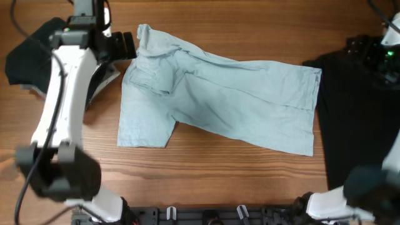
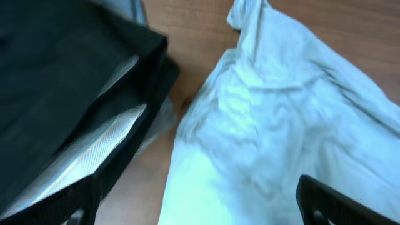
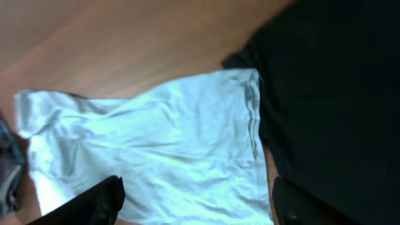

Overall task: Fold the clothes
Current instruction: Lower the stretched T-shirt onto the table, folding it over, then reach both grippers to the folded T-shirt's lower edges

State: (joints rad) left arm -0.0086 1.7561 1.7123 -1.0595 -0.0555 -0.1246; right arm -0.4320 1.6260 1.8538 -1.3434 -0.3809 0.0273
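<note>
My left gripper returns toward my base and down onto the blue shirt's flat edge [image 1: 120, 126] by its near corner next, since bare wood borders it there.
The pale blue T-shirt [image 1: 237, 100] lies spread across the middle of the table, bunched and wrinkled at its upper left end. It also shows in the left wrist view [image 2: 281, 112] and the right wrist view [image 3: 162, 137]. A black T-shirt [image 1: 356, 119] lies flat at the right, touching the blue shirt's hem [image 3: 337, 94]. A bundle of black and grey garments [image 1: 25, 56] sits at the far left [image 2: 62, 94]. My left gripper [image 1: 125, 45] hovers open over the blue shirt's bunched end [image 2: 200, 209]. My right gripper [image 1: 365, 53] is open above the hem [image 3: 197, 206].
The wooden table [image 1: 206, 181] shows bare wood along the front and back edges. A dark rail [image 1: 206, 215] with the arm bases runs along the front edge. The left arm [image 1: 56, 106] reaches over the left side of the table.
</note>
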